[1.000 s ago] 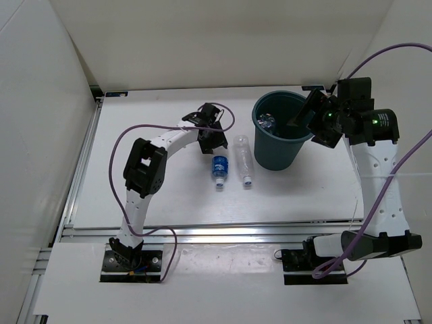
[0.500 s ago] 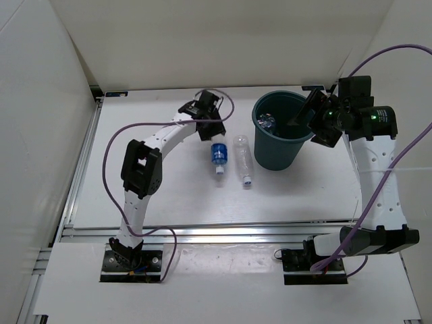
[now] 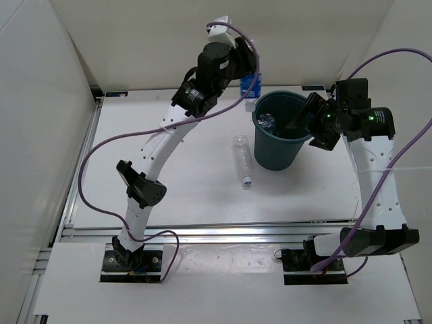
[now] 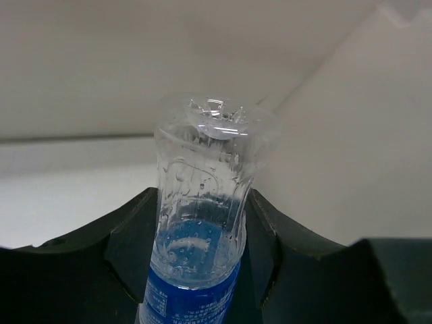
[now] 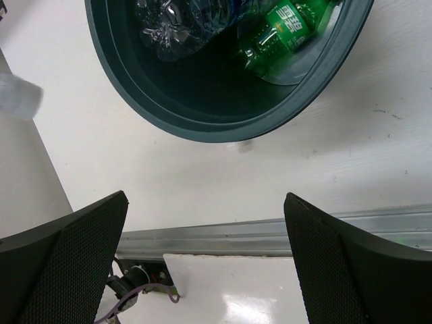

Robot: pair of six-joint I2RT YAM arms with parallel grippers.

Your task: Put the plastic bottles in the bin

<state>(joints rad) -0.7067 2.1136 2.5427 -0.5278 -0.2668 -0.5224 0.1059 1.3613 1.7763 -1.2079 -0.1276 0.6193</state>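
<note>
I will next lower the bottle with my left gripper to the bin's opening (image 3: 286,116) and let go of it there, because it is below my left gripper, to its right in the top view.
My left gripper (image 3: 248,79) is raised high beside the bin's far left rim and is shut on a clear bottle with a blue label (image 3: 251,85); in the left wrist view that bottle (image 4: 202,223) stands base-up between the black fingers (image 4: 128,236). The teal-grey bin (image 3: 270,152) stands at the back right. Inside it lie a clear bottle (image 5: 177,21) and a green bottle (image 5: 287,27). Another clear bottle (image 3: 242,158) lies on the table left of the bin. My right gripper (image 3: 302,116) is open and empty above the bin's right rim (image 5: 223,125).
White walls close in the table at the back and both sides. A metal rail (image 3: 216,231) runs along the table's near edge. Purple cables hang from both arms.
My left gripper took the blue-label bottle off the table and lifted it up and right to the bin's far left rim. The right arm has hardly moved.
</note>
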